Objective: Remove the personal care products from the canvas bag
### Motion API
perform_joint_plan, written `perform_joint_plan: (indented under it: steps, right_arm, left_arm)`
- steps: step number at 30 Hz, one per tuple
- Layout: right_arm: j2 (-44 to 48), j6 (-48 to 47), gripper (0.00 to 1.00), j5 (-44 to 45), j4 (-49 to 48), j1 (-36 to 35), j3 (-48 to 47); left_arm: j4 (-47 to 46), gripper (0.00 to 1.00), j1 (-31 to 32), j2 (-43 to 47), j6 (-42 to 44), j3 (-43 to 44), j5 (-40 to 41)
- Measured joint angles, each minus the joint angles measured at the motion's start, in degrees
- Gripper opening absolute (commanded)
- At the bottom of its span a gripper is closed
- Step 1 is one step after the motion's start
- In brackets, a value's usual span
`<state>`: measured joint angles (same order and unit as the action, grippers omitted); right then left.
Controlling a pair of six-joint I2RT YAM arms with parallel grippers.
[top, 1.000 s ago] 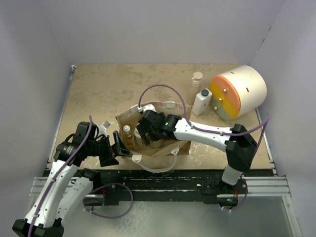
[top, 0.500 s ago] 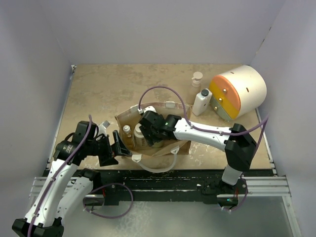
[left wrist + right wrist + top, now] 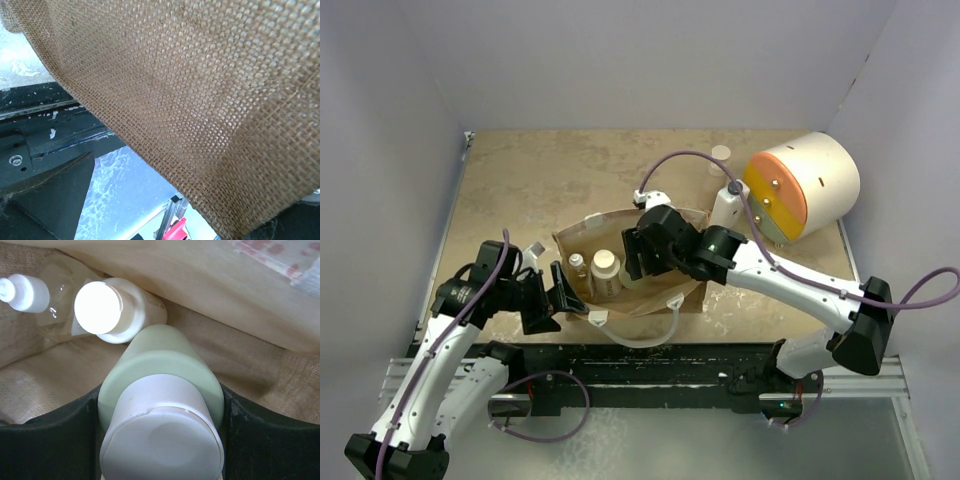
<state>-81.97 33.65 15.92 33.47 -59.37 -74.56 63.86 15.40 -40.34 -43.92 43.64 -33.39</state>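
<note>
My right gripper rises from the bag's opening next, then goes down to the tabletop beside the white black-capped bottle (image 3: 728,206), since products stand there outside the bag.
The canvas bag (image 3: 655,290) stands open near the table's front edge; its weave fills the left wrist view (image 3: 200,100). My left gripper (image 3: 563,292) is open at the bag's left wall. My right gripper (image 3: 638,257) is over the bag's mouth, shut on the olive-green cream-capped bottle (image 3: 160,405). The cream wide-capped bottle (image 3: 605,266) and the small amber white-capped bottle (image 3: 578,263) stand inside the bag; both also show in the right wrist view, the first (image 3: 102,307) and the second (image 3: 22,292). The white black-capped bottle (image 3: 728,206) and the beige pump bottle (image 3: 720,154) stand on the table at the back right.
The large white-orange-yellow cylinder (image 3: 810,185) lies at the back right beside the two bottles. The bag's white rope handle (image 3: 635,335) hangs over the table's front edge. Purple walls close the table on three sides.
My right gripper has moved right and up with the olive-green bottle in it, uncovering the cream wide-capped bottle. The right arm has swung outward. The left arm has not moved.
</note>
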Motion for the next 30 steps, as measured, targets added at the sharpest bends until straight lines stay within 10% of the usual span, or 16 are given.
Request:
perform_joint_plan:
  steps: [15,30]
  right_arm:
    - [8.48,8.04,0.0,-8.52,-5.86,5.92,3.02]
    - [10.03,8.02,0.0,-1.55,1.09,11.3,-14.78]
  left_arm:
    - [-0.74,0.99,0.0,-2.47,0.22,0.74,-0.74]
    - [-1.68,0.99,0.0,-3.91,0.7,1.16,-0.9]
